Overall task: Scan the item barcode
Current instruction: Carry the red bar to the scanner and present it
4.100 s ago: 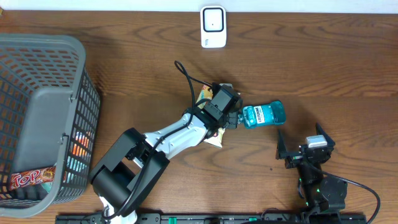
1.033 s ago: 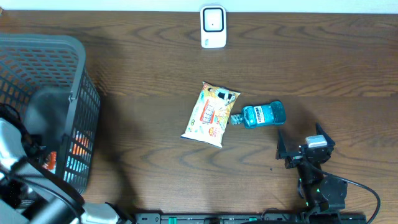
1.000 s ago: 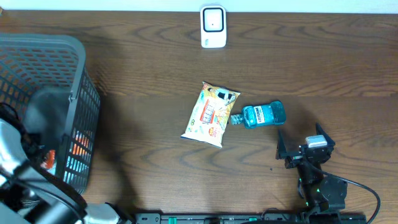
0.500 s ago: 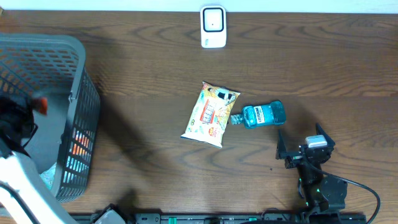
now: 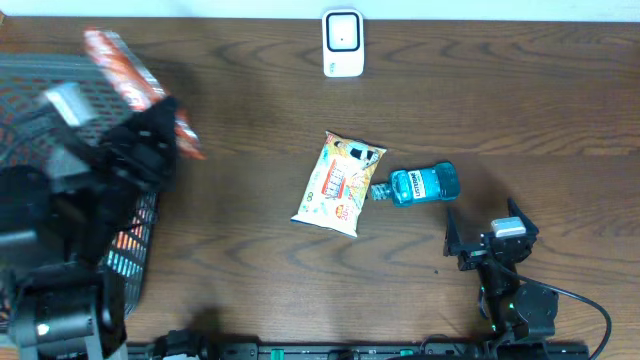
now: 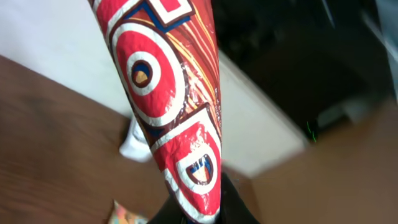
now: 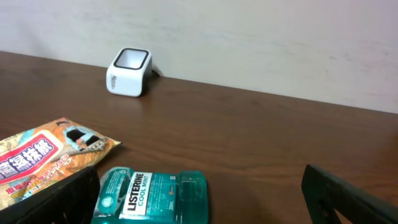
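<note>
My left gripper is to swing to the right in the overhead view and down over the yellow bag's bottle-side edge (image 5: 365,184) to release, as other items lie there.
My left gripper (image 5: 150,135) is raised above the basket's right rim, shut on the lower end of a red snack packet (image 5: 120,62). In the left wrist view the red packet (image 6: 168,106), with white rings and blue marks, fills the middle, pinched between the dark jaws of the left gripper (image 6: 200,214). The white barcode scanner (image 5: 342,43) stands at the table's far edge; it also shows in the right wrist view, scanner (image 7: 129,71). My right gripper (image 5: 489,241) rests open near the front right, with nothing between its fingers.
A grey mesh basket (image 5: 30,75) stands at the left, partly hidden by my left arm. A yellow snack bag (image 5: 338,183) and a teal mouthwash bottle (image 5: 424,184) lie mid-table, the bottle (image 7: 152,196) just ahead of the right gripper (image 7: 199,190).
The left arm has come up out of the basket with the red packet and swung toward the right and the back. The right arm has not moved.
</note>
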